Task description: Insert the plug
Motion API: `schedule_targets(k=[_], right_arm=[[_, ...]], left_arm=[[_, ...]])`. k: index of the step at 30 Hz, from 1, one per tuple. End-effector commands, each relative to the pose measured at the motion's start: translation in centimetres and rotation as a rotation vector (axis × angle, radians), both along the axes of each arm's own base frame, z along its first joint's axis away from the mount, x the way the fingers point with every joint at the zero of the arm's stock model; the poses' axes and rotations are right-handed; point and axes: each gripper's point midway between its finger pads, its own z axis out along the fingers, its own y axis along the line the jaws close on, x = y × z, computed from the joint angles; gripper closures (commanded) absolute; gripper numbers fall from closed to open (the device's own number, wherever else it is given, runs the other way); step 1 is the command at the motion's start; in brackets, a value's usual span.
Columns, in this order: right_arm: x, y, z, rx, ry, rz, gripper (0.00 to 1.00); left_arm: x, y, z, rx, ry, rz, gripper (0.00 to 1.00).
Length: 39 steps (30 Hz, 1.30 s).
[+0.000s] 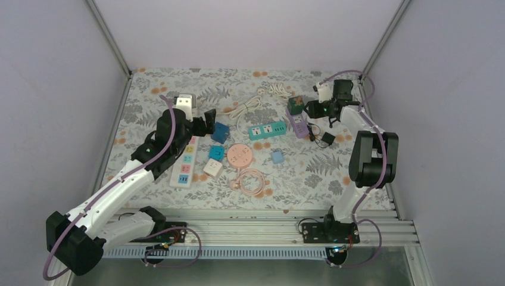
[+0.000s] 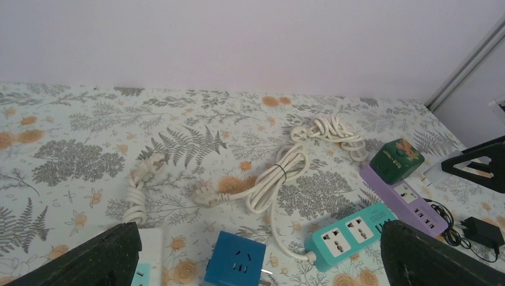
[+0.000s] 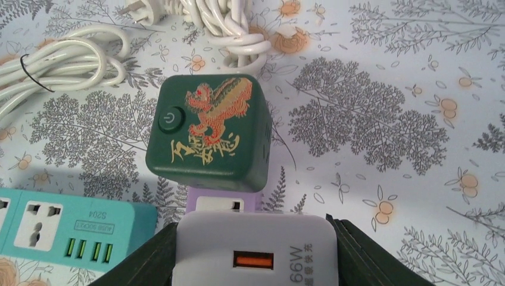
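My right gripper will move down next to the free socket (image 3: 220,204) beside the dark green cube adapter (image 3: 208,131) and release the charger, as its pins still hang clear of the power strip.
My right gripper (image 3: 255,238) is shut on a white 66W charger (image 3: 256,253) with an orange USB port. It holds the charger in the air just to the right of the purple power strip (image 3: 221,203), next to the dark green cube adapter (image 3: 208,131) that sits on the same strip. In the top view this gripper (image 1: 311,109) is at the back right, just right of the purple strip (image 1: 298,126). My left gripper (image 2: 256,265) is open and empty, hovering above a blue cube socket (image 2: 235,259), at the left in the top view (image 1: 208,120).
A teal power strip (image 1: 268,130) lies left of the purple one. Bundled white cables (image 1: 253,104) lie behind it. A long white strip (image 1: 184,161), a pink round socket (image 1: 239,155), a pink cable coil (image 1: 251,180), small cubes and a black adapter (image 1: 327,138) lie about.
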Motion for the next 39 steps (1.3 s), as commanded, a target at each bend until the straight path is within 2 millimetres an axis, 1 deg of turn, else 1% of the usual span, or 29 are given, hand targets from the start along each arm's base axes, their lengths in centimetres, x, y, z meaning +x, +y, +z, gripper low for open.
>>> schedule_targets(k=[1, 4, 9, 18, 20, 24, 27, 29, 34, 37, 39], right_arm=[[1.2, 1.0, 0.0, 0.002, -0.069, 0.047, 0.66], [0.9, 1.4, -0.5, 0.014, -0.050, 0.067, 0.66], [0.5, 1.7, -1.5, 0.013, -0.030, 0.079, 0.66], [0.4, 2.1, -3.6, -0.006, 0.018, 0.070, 0.65], [0.3, 2.0, -4.0, -0.027, 0.027, 0.062, 0.65], [0.0, 1.0, -5.1, -0.091, 0.049, 0.021, 0.66], [-0.3, 0.8, -5.7, -0.122, 0.061, 0.009, 0.66], [-0.5, 1.1, -5.8, -0.130, 0.057, 0.017, 0.66], [-1.3, 1.5, -7.8, -0.174, 0.095, 0.028, 0.65], [-2.0, 1.3, -9.6, -0.191, 0.133, 0.021, 0.65], [-2.2, 1.1, -10.3, -0.200, 0.154, 0.014, 0.64]], left_arm=[[0.4, 0.2, 1.5, -0.002, -0.029, 0.003, 0.00], [0.5, 0.1, 1.2, -0.002, -0.027, 0.004, 0.00], [0.7, 0.1, 0.8, 0.004, -0.021, 0.006, 0.00], [0.9, 0.4, 0.3, 0.018, -0.012, 0.014, 0.00], [0.9, 0.5, 0.1, 0.021, -0.008, 0.016, 0.00], [0.8, 0.6, -0.1, 0.020, -0.006, 0.019, 0.00], [0.8, 0.7, -0.1, 0.021, -0.005, 0.020, 0.00], [0.9, 0.7, -0.2, 0.023, -0.004, 0.021, 0.00], [0.8, 0.9, -0.3, 0.023, -0.002, 0.024, 0.00], [0.8, 0.9, -0.3, 0.021, -0.003, 0.025, 0.00], [0.8, 1.0, -0.3, 0.023, -0.002, 0.027, 0.00]])
